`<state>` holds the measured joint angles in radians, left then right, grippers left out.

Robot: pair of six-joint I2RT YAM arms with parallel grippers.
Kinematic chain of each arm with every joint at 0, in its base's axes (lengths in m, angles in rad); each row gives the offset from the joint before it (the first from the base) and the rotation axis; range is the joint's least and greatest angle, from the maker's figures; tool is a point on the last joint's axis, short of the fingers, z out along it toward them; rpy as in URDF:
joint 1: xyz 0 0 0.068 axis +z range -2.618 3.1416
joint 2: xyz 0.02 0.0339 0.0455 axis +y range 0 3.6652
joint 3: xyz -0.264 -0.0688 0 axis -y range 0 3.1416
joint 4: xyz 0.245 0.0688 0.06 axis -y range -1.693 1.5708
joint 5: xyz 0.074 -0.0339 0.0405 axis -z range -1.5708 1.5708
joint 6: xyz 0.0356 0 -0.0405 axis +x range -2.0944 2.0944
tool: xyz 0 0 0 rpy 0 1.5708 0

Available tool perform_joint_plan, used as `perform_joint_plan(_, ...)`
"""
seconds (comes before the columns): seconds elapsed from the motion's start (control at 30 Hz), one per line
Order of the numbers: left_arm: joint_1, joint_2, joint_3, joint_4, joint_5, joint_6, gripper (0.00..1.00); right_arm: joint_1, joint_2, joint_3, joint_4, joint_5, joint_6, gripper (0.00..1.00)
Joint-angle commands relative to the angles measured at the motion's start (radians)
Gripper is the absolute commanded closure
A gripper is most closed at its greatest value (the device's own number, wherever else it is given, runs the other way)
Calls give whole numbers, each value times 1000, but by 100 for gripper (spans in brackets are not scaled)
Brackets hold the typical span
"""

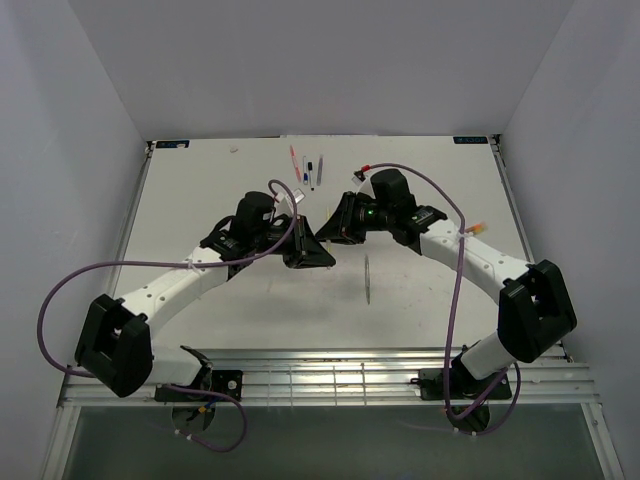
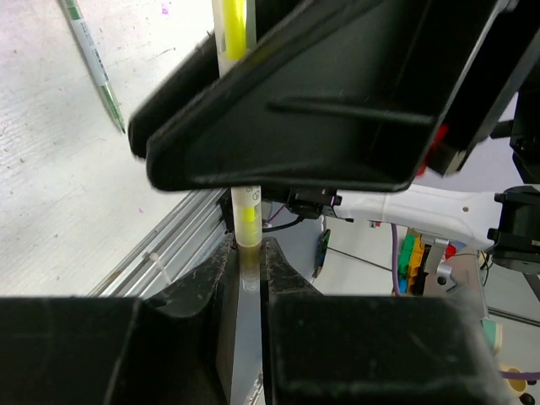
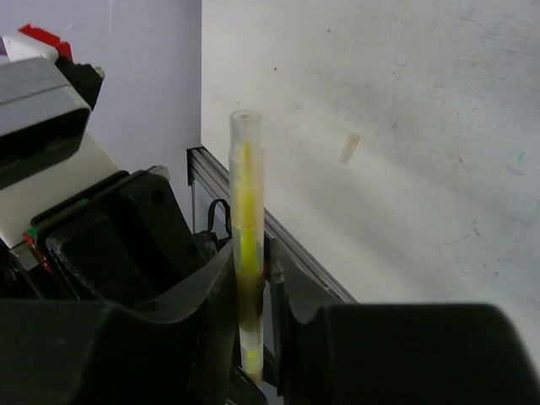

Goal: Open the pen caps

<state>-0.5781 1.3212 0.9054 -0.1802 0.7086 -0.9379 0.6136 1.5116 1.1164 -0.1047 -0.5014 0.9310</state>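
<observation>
My left gripper pulls to the left in the top view and down next to release, since the tabletop beside the small pale cap-like tube is bare.
A yellow pen [image 3: 246,211] with a clear barrel is held between both grippers above the middle of the table. My right gripper [image 3: 253,283] is shut on its middle. The pen's clear back end [image 3: 245,126] sticks out free beyond the fingers. My left gripper [image 2: 246,272] is shut on the pen's other end [image 2: 245,221]. In the top view the left gripper [image 1: 312,250] and the right gripper [image 1: 331,232] meet tip to tip, and the pen shows as a thin pale-yellow stick between them. A small pale cap-like tube [image 3: 348,148] lies on the table.
Several pens [image 1: 308,168] lie at the back centre of the table. A green pen [image 1: 368,278] lies just in front of the grippers; it also shows in the left wrist view [image 2: 94,67]. A small orange piece [image 1: 478,229] lies by the right arm.
</observation>
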Motion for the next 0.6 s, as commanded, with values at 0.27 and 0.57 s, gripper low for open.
perform_joint_plan(0.27,4,12,58,-38,-28,42,100,9,10,67,4,-16,-11,92)
perform_joint_plan(0.57,-5,-83,-52,-25,2,39,100,-121,300,459,-121,-25,-34,92)
